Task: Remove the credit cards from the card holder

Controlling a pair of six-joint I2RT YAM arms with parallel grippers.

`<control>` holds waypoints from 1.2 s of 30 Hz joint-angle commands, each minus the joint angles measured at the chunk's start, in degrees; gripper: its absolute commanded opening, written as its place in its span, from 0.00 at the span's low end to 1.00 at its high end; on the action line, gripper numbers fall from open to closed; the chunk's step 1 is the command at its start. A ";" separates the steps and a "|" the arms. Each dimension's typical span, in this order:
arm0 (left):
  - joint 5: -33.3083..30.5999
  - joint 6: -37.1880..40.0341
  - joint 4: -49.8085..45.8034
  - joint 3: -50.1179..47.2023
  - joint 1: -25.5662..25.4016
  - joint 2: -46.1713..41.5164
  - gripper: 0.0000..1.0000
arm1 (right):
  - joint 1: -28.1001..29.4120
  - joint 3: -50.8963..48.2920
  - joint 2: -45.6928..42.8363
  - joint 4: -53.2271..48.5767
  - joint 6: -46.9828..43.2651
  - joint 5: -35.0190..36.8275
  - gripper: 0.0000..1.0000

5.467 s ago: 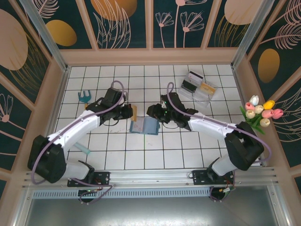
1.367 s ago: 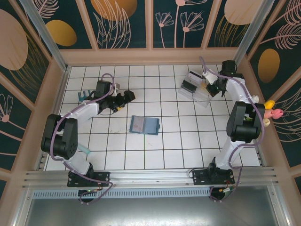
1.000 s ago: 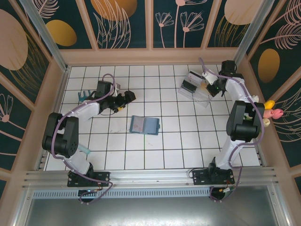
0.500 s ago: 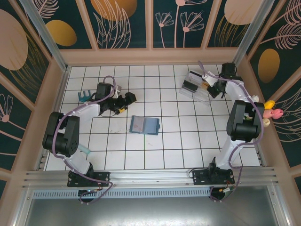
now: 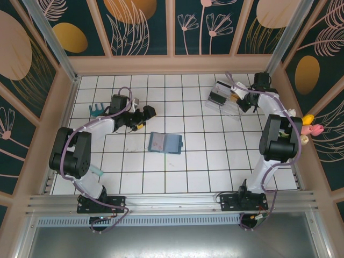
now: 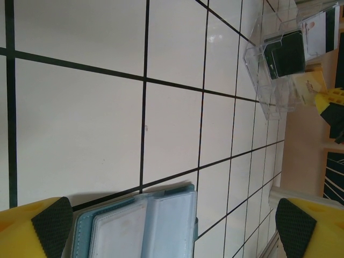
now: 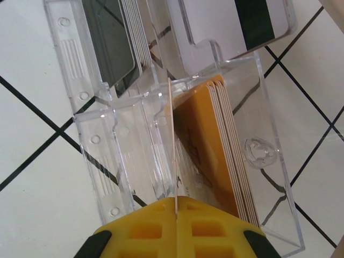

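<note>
My right gripper should move toward the stack of yellow-orange cards and let go of the thin card (image 7: 172,140) there, because there is still a gap between it and them.
The teal-blue card holder (image 5: 165,143) lies open and flat on the tiled floor mid-table, its clear sleeves up; its upper edge also appears in the left wrist view (image 6: 145,226). My left gripper (image 5: 145,115) hovers up and left of it, open, nothing between its pads (image 6: 51,223). My right gripper (image 5: 240,102) is at the clear tray (image 5: 223,102) at the back right, shut (image 7: 176,201) on a thin credit card (image 7: 172,140) seen edge-on, standing inside a tray compartment beside a stack of yellow-orange cards (image 7: 215,140). A greyish card with a dark stripe (image 7: 242,21) stands in the farther slot.
A teal clip-like object (image 5: 97,110) lies at the left by the wall. Artificial tulips (image 5: 309,129) sit at the right edge. Wooden walls enclose the tiled floor on three sides. A dark card (image 7: 107,37) stands in another tray slot.
Several seconds ago both grippers were at the card holder; now they are apart, the right one at the tray. Over the last second the right gripper shifted only slightly.
</note>
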 commanded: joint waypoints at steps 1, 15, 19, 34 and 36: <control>1.42 -0.28 1.51 -0.33 0.60 0.56 0.98 | -0.45 -0.23 -3.08 -1.96 -0.55 -4.48 0.02; 1.48 0.01 1.42 -0.52 0.63 0.90 0.99 | 0.82 2.45 -1.72 -7.02 -0.88 -8.73 0.01; 1.51 0.10 1.42 -0.56 0.60 0.92 0.99 | 1.86 3.08 -1.17 -7.64 -0.72 -8.18 0.01; 1.60 0.07 1.53 -0.52 0.63 2.61 0.98 | 1.46 1.61 -4.23 -2.27 -1.97 -1.11 0.02; 1.64 0.15 1.56 -0.52 0.59 2.48 0.98 | 1.29 1.34 -4.11 -2.24 -1.99 -1.09 0.03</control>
